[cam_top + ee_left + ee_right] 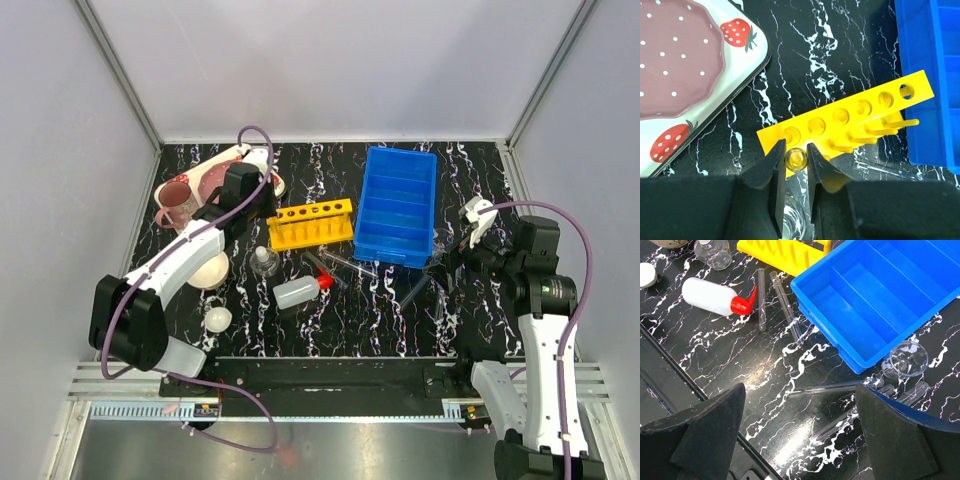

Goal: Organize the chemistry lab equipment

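My left gripper brings the upright test tube down over an empty peg at the tray-side end of the yellow rack next, then releases the tube.
In the left wrist view my left gripper (796, 152) is shut on a clear test tube (796, 160), seen end-on, held upright over the near left end of the yellow holed rack (850, 117). The glass flask (792, 225) sits just below it. In the top view the left gripper (265, 208) is at the rack's (312, 223) left end. My right gripper (800, 410) is open and empty above loose test tubes (832, 386) right of the bin. Two more tubes (761, 299) lie beside the red-capped squeeze bottle (710, 296). The small white dish (218, 319) sits near front left.
A blue divided bin (400, 205) stands at the back middle-right, with a clear glass piece (907, 359) by its corner. A strawberry tray (670, 90), pink mug (176, 203) and larger white bowl (208, 270) are at the left.
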`<state>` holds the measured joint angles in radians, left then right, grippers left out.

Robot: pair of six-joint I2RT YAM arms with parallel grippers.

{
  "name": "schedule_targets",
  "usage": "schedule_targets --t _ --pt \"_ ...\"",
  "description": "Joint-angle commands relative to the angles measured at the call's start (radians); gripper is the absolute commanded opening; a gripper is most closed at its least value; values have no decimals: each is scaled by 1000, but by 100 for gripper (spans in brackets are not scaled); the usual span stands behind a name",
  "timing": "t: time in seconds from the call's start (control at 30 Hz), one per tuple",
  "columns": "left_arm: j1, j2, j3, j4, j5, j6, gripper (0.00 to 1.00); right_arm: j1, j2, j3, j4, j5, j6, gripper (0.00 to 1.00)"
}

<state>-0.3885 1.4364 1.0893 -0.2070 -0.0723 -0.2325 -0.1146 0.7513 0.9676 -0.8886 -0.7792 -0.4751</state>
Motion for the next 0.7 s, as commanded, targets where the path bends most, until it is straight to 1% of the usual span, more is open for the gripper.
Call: schedule_targets --t 0.0,0.17,0.3,0.33,0.4,0.43,0.53,0.57,0.63,0.67 --pt "-12 12 -25 87 -7 39 18 -7 8 0 17 -23 1 96" --pt "-41 16 -65 124 -43 71 20 -7 17 -1 20 -26 -7 96" --pt "-52 12 -89 133 -63 78 24 -7 26 -1 22 -28 -10 96" --pt "-52 10 -98 135 -66 78 27 -7 29 0 20 -28 -13 96" --pt "-53 -8 -109 139 -70 75 31 -7 36 3 20 -29 -16 96" --pt "-53 -16 -118 141 -73 73 36 -7 39 3 20 -31 -17 96" --pt "-53 -51 -127 135 -75 70 43 -7 49 13 16 -37 -29 96" --pt "-53 -71 -126 130 -76 70 48 -7 59 16 8 -40 -36 96" --pt "-52 -94 -117 112 -81 68 53 -7 71 32 -36 -58 -83 96" --pt "-52 -122 -111 92 -86 68 59 -7 94 42 -59 -63 -108 96"
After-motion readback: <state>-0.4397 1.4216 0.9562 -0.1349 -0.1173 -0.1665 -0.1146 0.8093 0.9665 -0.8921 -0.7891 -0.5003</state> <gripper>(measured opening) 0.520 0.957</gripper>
